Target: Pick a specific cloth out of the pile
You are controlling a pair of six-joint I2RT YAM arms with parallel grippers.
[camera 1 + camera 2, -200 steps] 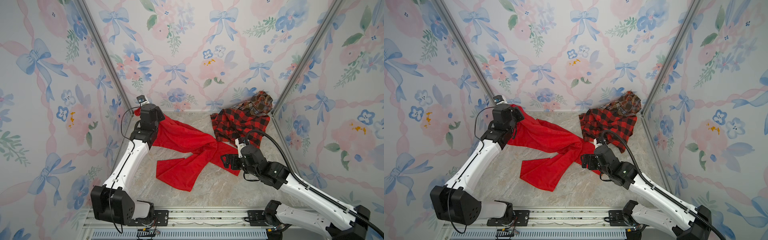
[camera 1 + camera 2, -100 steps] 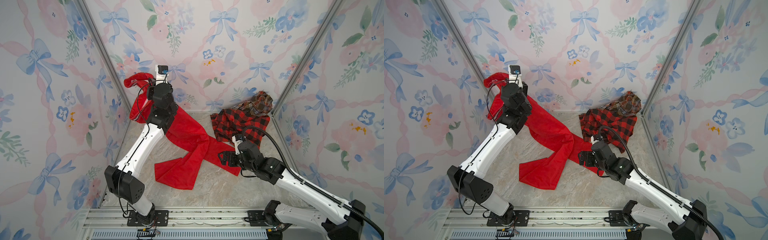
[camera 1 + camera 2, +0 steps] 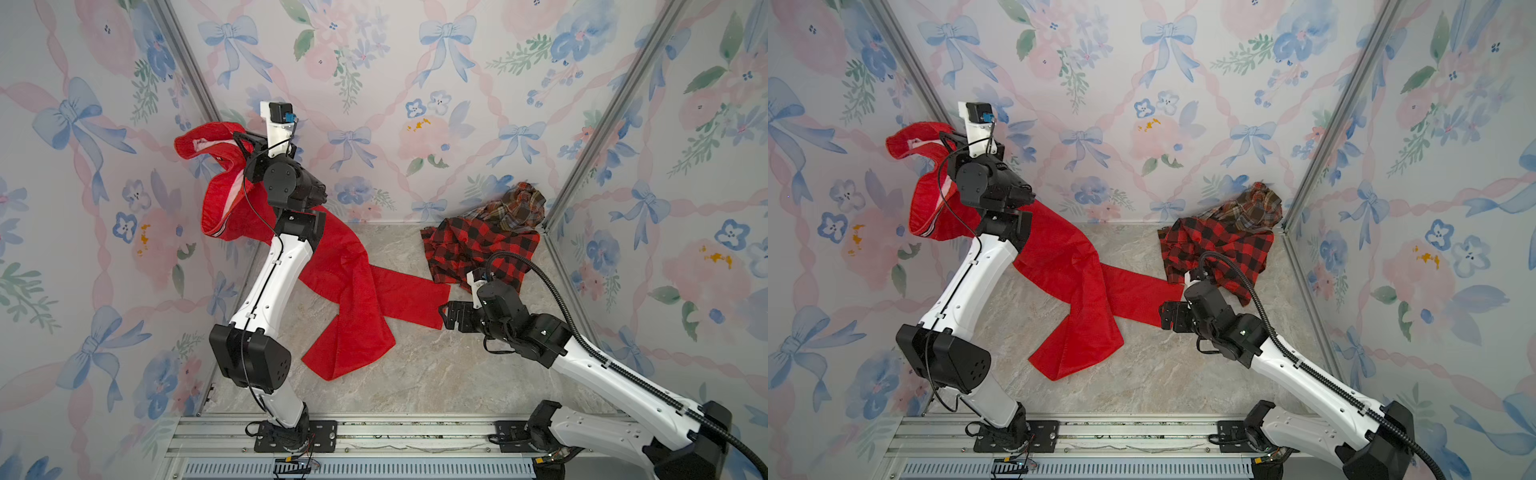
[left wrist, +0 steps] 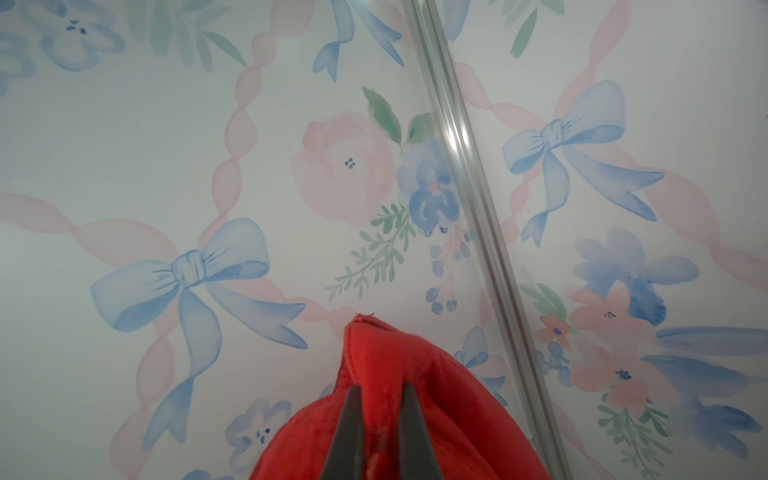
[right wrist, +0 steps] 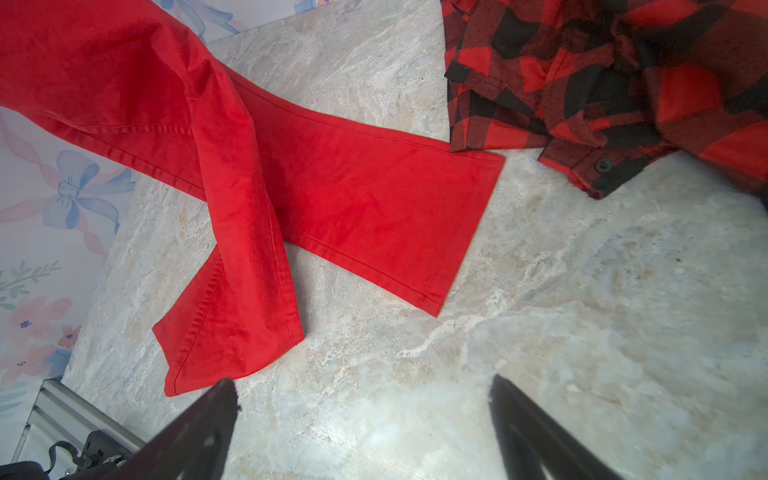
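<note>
Next, the left gripper lowers toward the cloth's trailing red legs, below it and nearer the pile, releasing the cloth where they already meet the floor.
The cloth (image 3: 353, 299) is a plain bright red garment with a striped trim band (image 3: 216, 232). My left gripper (image 3: 245, 141) is shut on its upper edge and holds it high in the back left corner. In the left wrist view the left gripper (image 4: 382, 388) pinches a red fold (image 4: 386, 357). Two legs of the cloth (image 3: 1075, 291) trail down onto the floor. The pile (image 3: 469, 245) lies in the back right corner. My right gripper (image 3: 446, 316) stands open and empty, low over the floor by a leg's end (image 5: 374, 199), in the right wrist view (image 5: 361, 384) too.
In the pile a brown plaid shirt (image 3: 515, 208) sits on a red-and-black check shirt (image 3: 1221, 245), whose hem (image 5: 582, 124) lies just beyond the red leg's end. Flowered walls close in the marble floor (image 3: 415, 374) on three sides. A metal rail (image 3: 374, 432) runs along the front.
My left arm has risen higher in the back left corner, lifting the cloth's top end. The cloth's legs have slid left. The right gripper stays open.
</note>
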